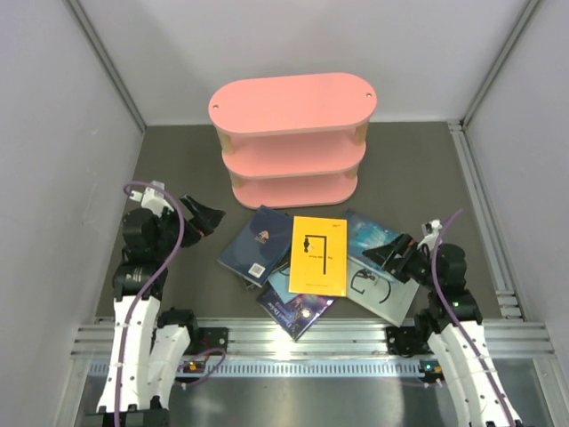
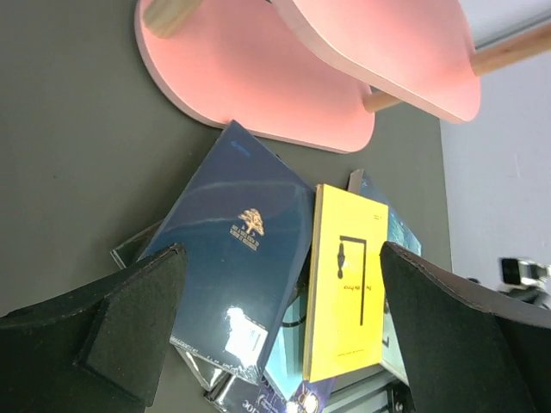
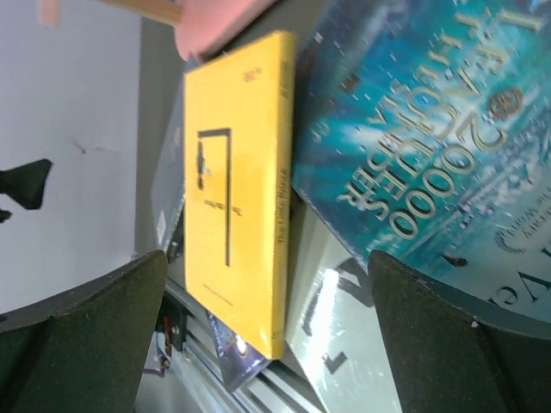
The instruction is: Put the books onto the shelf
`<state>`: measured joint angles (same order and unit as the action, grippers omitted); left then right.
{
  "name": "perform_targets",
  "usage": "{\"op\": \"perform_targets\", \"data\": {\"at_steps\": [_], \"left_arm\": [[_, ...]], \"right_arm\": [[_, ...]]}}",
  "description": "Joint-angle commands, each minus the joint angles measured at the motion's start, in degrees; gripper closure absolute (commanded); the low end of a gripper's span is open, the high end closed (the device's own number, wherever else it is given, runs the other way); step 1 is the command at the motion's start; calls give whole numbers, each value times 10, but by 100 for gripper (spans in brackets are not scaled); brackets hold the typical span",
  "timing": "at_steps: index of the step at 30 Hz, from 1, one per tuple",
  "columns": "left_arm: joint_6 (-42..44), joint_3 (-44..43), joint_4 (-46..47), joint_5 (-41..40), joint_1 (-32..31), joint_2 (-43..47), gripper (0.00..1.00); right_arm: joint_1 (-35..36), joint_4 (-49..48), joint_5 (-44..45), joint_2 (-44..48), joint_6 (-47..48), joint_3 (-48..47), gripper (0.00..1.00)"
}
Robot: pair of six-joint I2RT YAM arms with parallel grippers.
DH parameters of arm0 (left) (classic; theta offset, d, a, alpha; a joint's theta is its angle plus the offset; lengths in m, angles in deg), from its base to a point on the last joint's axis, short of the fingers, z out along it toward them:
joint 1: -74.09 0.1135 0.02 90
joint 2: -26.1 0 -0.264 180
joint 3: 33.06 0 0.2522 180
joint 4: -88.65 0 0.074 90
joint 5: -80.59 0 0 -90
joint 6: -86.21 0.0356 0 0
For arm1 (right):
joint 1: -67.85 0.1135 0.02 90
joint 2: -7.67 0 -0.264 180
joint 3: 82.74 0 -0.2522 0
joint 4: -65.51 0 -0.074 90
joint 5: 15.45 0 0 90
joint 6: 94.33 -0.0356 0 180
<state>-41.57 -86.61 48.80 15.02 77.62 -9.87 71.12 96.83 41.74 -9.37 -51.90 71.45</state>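
Observation:
I need to reach to the left in the top view with my right gripper and straddle the yellow book's spine (image 1: 346,265) (image 3: 280,262), because this exposed edge of the book faces my gripper from that side.
The pink three-tier shelf (image 1: 293,138) stands at the back of the table, its boards bare. In front of it the books lie in a loose overlapping pile: a navy one (image 1: 258,242), a bright yellow one (image 1: 318,254) on top, a teal icy one (image 1: 373,233), a pale grey-white one (image 1: 384,292), a light blue one (image 1: 283,283) and a purple one (image 1: 298,311). My left gripper (image 1: 203,219) hovers open left of the pile. My right gripper (image 1: 389,256) hovers open over the pile's right side. Both wrist views show the navy book (image 2: 232,258) or yellow book (image 3: 237,189) between empty fingers.
Grey walls close in the table on the left, right and back. A metal rail (image 1: 311,338) runs along the near edge just in front of the pile. Dark tabletop (image 1: 178,169) lies between the shelf and the left wall.

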Motion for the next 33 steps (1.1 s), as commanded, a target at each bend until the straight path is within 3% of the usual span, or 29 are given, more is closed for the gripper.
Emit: {"op": "perform_targets", "data": {"at_steps": [1,8,15,18,22,28,33], "left_arm": [[24,3,25,38,-4,3,1],[35,17,8,-24,-76,-29,0],[11,35,38,-113,-184,-60,1],[7,38,46,-126,-195,-71,0],[6,46,58,-132,-206,-79,3],[6,57,58,-139,-214,-83,5],[13,64,48,-141,-218,-73,5]], "right_arm": [[7,11,-22,-16,21,32,0],[67,-108,-8,-44,-38,95,0],[201,-167,76,-100,-88,93,3],[242,-171,115,-109,-99,96,3],[281,-254,170,-132,-127,118,3],[311,-326,236,-242,-127,110,4],[314,-403,241,-347,-134,101,6]]}}
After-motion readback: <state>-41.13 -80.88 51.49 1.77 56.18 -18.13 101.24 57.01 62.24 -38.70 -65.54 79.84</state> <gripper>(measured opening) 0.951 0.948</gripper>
